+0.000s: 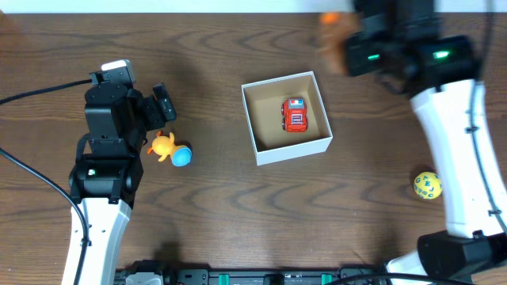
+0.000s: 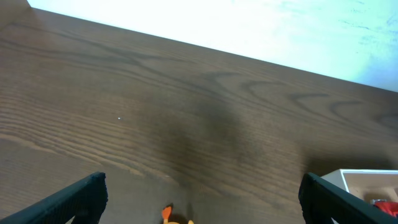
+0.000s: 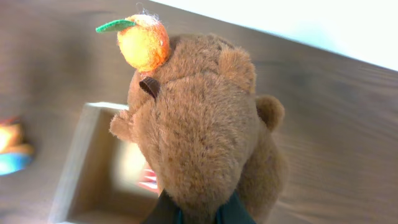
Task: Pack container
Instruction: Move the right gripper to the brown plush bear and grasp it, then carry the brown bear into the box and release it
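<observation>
My right gripper should next move back and to the left in the overhead view, then down to the box's wider bottom (image 3: 126,167) beside the car, since it's empty there.
The container (image 1: 261,147) is a white square box with a brown inside, at the table's middle; a red toy car (image 1: 295,115) lies in it. My right gripper (image 3: 198,214) is shut on a brown plush bear (image 3: 199,137) with an orange on its head, held in the air beyond the box's far right corner (image 1: 333,32). The box shows blurred below the bear in the right wrist view (image 3: 81,162). My left gripper (image 2: 202,202) is open above an orange and blue toy (image 1: 171,149), whose tip shows between its fingers (image 2: 168,214).
A yellow ball (image 1: 426,185) with green marks lies at the right. The table's far edge runs close behind the box. A black cable (image 1: 32,182) trails at the left.
</observation>
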Robot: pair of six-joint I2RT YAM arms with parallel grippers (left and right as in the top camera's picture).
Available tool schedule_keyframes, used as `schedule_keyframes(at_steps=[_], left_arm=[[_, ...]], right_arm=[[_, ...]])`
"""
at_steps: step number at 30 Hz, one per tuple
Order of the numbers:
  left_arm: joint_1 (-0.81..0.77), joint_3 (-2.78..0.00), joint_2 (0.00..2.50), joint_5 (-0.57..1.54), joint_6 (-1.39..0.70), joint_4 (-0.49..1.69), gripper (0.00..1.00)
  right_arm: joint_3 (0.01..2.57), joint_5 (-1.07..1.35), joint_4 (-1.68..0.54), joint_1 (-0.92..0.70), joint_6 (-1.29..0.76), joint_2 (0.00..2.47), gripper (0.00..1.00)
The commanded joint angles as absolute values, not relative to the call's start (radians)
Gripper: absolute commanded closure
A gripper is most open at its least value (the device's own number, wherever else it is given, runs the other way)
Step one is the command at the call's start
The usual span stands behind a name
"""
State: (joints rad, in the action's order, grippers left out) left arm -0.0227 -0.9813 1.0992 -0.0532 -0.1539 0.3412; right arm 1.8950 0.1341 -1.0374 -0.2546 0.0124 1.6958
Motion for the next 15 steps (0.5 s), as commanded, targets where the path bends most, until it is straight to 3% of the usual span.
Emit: schedule_keyframes(at_steps=[1,8,15], left_arm=[[-0.022,-1.007,1.094,-0.065,-0.155,0.344,0.02],[-0.022,-1.007,1.094,-0.065,-0.155,0.344,0.02],[-0.022,-1.007,1.094,-0.065,-0.155,0.347,0.02]], right_arm=[[1.861,0.16,-1.034,-0.387,-0.142,1.765,0.99],[1.846,0.029,-1.041,-0.554,-0.369,1.883,0.99],[1.845,0.026,-1.044,-0.564,-0.436,2.005,0.99]])
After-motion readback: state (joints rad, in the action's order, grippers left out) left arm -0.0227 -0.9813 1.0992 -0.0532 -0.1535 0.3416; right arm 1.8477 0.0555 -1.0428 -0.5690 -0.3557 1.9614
